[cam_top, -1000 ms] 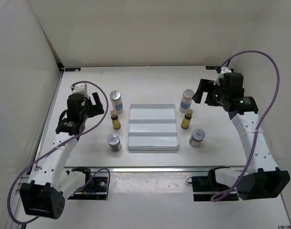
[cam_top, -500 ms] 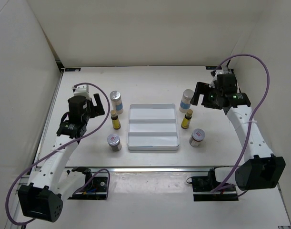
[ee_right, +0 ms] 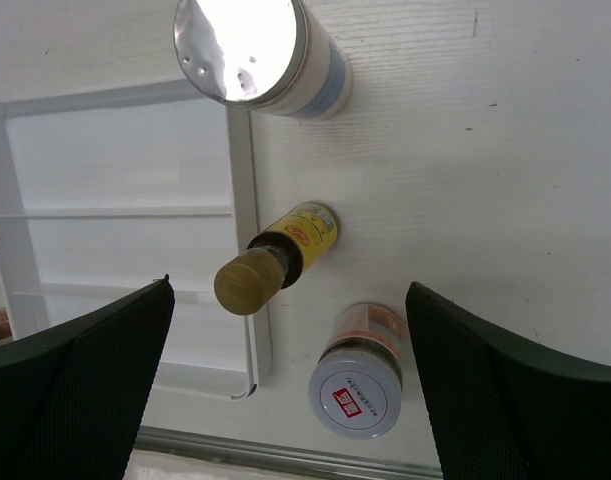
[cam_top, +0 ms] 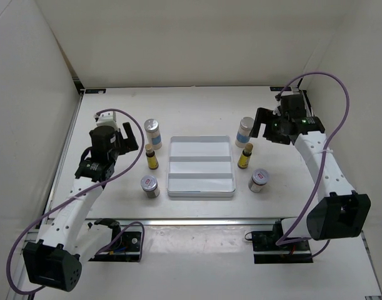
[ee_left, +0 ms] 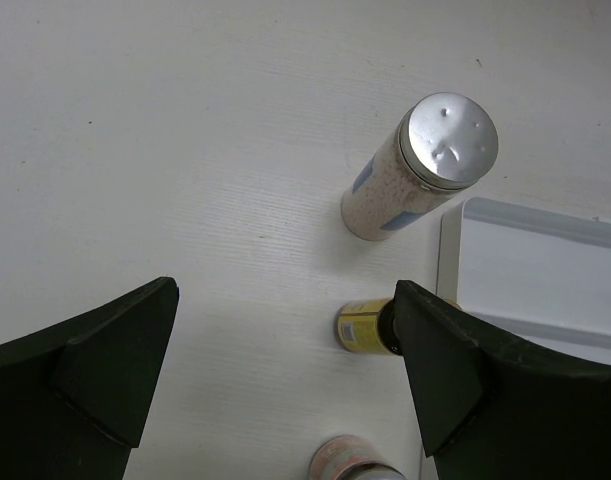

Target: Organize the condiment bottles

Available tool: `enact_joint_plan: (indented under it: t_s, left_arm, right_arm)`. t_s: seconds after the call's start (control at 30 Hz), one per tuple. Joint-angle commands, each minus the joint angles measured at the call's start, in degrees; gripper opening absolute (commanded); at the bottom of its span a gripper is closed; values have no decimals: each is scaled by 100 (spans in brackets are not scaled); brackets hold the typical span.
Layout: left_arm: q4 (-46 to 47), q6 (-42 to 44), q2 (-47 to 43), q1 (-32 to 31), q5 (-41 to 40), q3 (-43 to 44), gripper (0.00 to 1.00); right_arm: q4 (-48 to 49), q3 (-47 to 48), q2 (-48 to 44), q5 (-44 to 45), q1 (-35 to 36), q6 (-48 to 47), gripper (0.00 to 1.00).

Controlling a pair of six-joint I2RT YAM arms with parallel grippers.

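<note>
My right gripper will next move down and back toward the metal bar. Then it will put its open fingers around the jar's lid (cam_top: 261,175) (ee_right: 355,394).
Three condiment bottles stand left of the tray (cam_top: 200,149): a white blue-labelled bottle (cam_top: 152,132), a tiny yellow bottle (cam_top: 152,157) and a silver-lidded jar (cam_top: 149,185). Three stand on its right: a white bottle (cam_top: 245,131), a yellow bottle (cam_top: 245,156) and a jar (cam_top: 259,180). My left gripper (cam_top: 129,139) hangs open and empty above the table left of its set; its wrist view shows the white bottle (ee_left: 415,165), yellow bottle (ee_left: 363,325) and jar (ee_left: 350,462). My right gripper (cam_top: 264,122) hangs open and empty over its white bottle (ee_right: 260,50), yellow bottle (ee_right: 280,255) and jar (ee_right: 360,375).
The flat white-grey tray has three empty compartments and shows in the left wrist view (ee_left: 530,260) and the right wrist view (ee_right: 125,220). White walls enclose the table on the left, back and right. A metal rail (cam_top: 197,220) runs along the near edge.
My right arm has lowered its gripper and turned it slightly. My left arm has barely shifted. No bottle has moved.
</note>
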Motion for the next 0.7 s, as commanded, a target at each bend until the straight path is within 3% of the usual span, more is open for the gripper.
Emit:
enact_joint_plan:
  t_s: [0.0, 0.2, 0.43, 0.5, 0.67]
  left_arm:
    - [-63, -152, 10, -19, -80, 100, 100]
    - [-115, -47, 36, -19, 130, 100, 100]
    - [-115, 6, 177, -19, 183, 100, 91]
    - [-115, -56, 124, -19, 43, 100, 100]
    - [-115, -170, -8, -19, -160, 153, 100]
  right_arm:
    - [-137, 93, -191, 427, 20, 106, 100]
    - [326, -573, -760, 111, 20, 36, 100]
    - [380, -945, -1026, 383, 20, 106, 100]
    - [380, -945, -939, 384, 20, 106, 100]
    - [-6, -436, -289, 452, 222, 1, 100]
